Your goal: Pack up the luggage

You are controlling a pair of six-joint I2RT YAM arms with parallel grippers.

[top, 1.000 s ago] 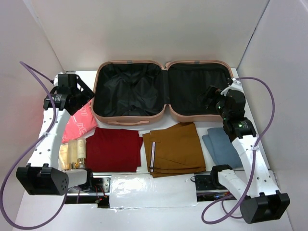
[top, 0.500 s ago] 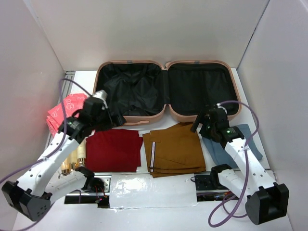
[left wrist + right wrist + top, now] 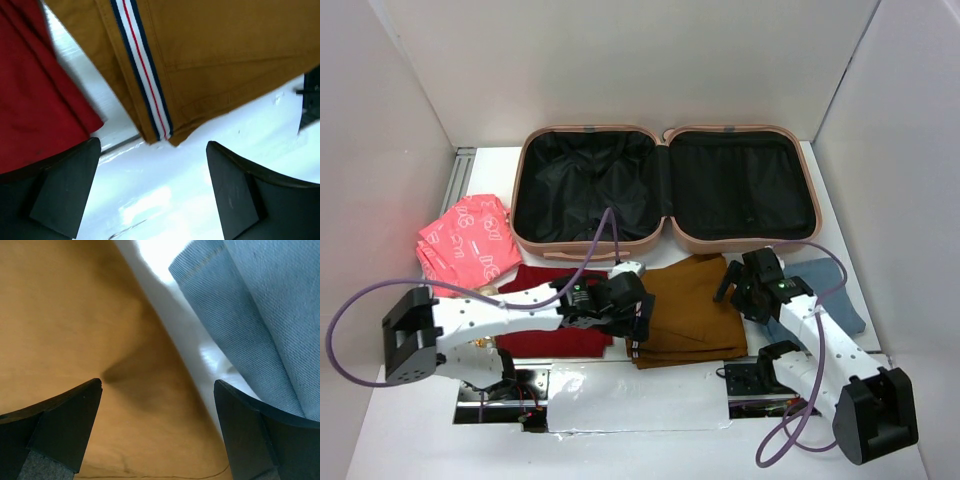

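Note:
The left gripper should next move down onto the brown garment's striped near corner and close on it, because only white table shows between its open fingers.
The luggage lies open at the back of the table, both black-lined halves bare. In front of it lies a folded brown garment with a striped ribbon. My left gripper hovers open at the garment's near left corner, its fingers over white table, nothing between them. My right gripper is open low over the brown garment's right edge, beside the blue denim. Neither gripper holds anything.
A folded red garment lies left of the brown one, partly under my left arm. A folded pink patterned cloth sits at the far left. Folded blue denim lies at the right. White walls enclose the table.
My left arm has swung from the far left across the red garment to the brown garment's near corner. My right arm has drawn back from the luggage to the brown garment's right edge.

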